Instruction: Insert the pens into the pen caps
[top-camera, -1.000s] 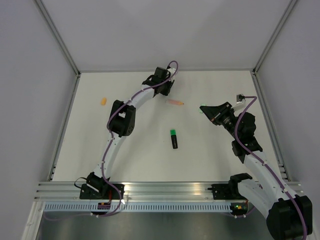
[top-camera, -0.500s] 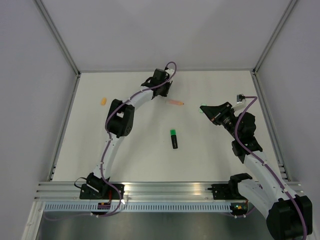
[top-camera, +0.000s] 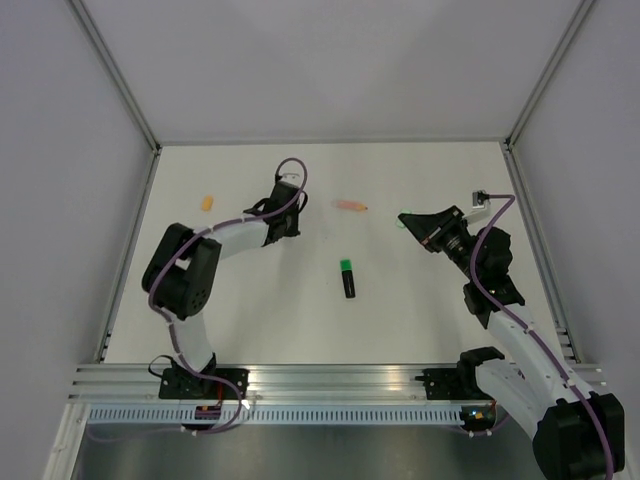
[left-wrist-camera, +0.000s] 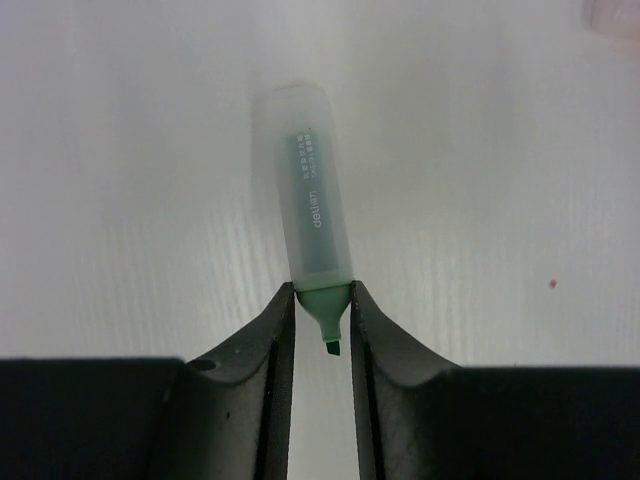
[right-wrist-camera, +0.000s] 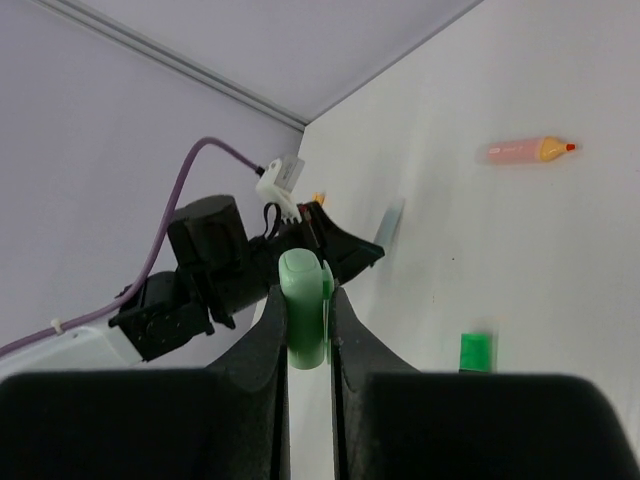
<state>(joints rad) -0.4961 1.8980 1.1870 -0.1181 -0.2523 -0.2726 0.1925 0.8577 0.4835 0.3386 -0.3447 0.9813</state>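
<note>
The pale mint pen in my left gripper should go back toward the black and green pen (top-camera: 348, 277) next, onto the table beside it, where it has room.
My left gripper (left-wrist-camera: 322, 290) is shut on the tip end of the pale mint pen (left-wrist-camera: 312, 195), whose body sticks out past the fingers. From above, that gripper (top-camera: 284, 222) is at the back left of centre. My right gripper (right-wrist-camera: 308, 300) is shut on a pale green pen cap (right-wrist-camera: 305, 310) and is held up at the right (top-camera: 408, 218), facing the left gripper (right-wrist-camera: 345, 252). The salmon pen (top-camera: 351, 205) lies between the two grippers, and the black and green pen (top-camera: 348, 277) lies nearer the middle. An orange cap (top-camera: 207, 203) lies at the far left.
The white table (top-camera: 450, 320) is fenced by a metal frame, with a rail along the near edge (top-camera: 330, 378). The left arm's elbow (top-camera: 180, 275) juts out over the left side of the table.
The left gripper has drawn back from the far middle toward the left and nearer, with the mint pen in its jaws, and its elbow has swung out left. The right arm has stayed still.
</note>
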